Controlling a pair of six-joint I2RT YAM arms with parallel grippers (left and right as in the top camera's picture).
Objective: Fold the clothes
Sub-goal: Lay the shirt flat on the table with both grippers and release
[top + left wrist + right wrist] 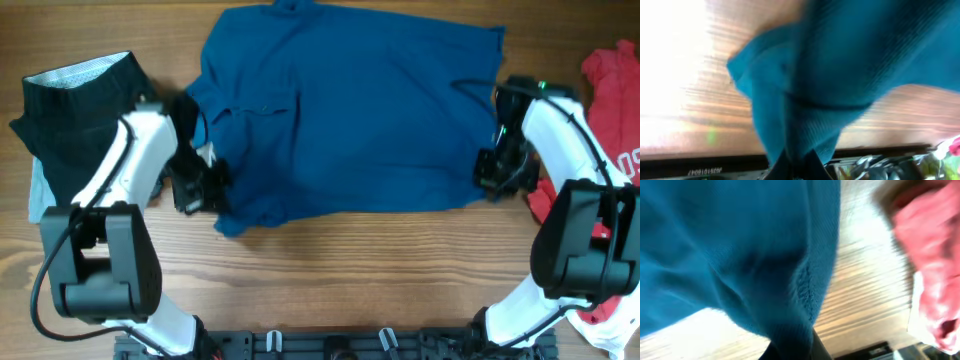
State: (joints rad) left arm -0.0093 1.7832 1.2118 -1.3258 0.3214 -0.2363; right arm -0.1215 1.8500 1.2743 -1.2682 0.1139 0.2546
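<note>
My right gripper should first move toward the red T-shirt (610, 110), so that it pulls the blue shirt's near edge straight, because that edge is wavy between my grippers.
The deep-blue collared shirt (350, 110) lies spread across the middle of the wooden table, collar end at the left. My left gripper (196, 188) is shut on the shirt's near-left corner; in the left wrist view the blue cloth (840, 75) hangs from between the fingers (799, 167). My right gripper (493, 172) is shut on the shirt's near-right edge; in the right wrist view the cloth (740, 255) bunches into the jaws (797, 347). The black garment (70, 110) lies at the left. The red T-shirt (610, 110) lies at the right and shows in the right wrist view (930, 255).
Bare wooden tabletop (350, 270) runs along the front, between the shirt and the arm bases. A light cloth (38, 195) pokes out under the black garment at the left edge.
</note>
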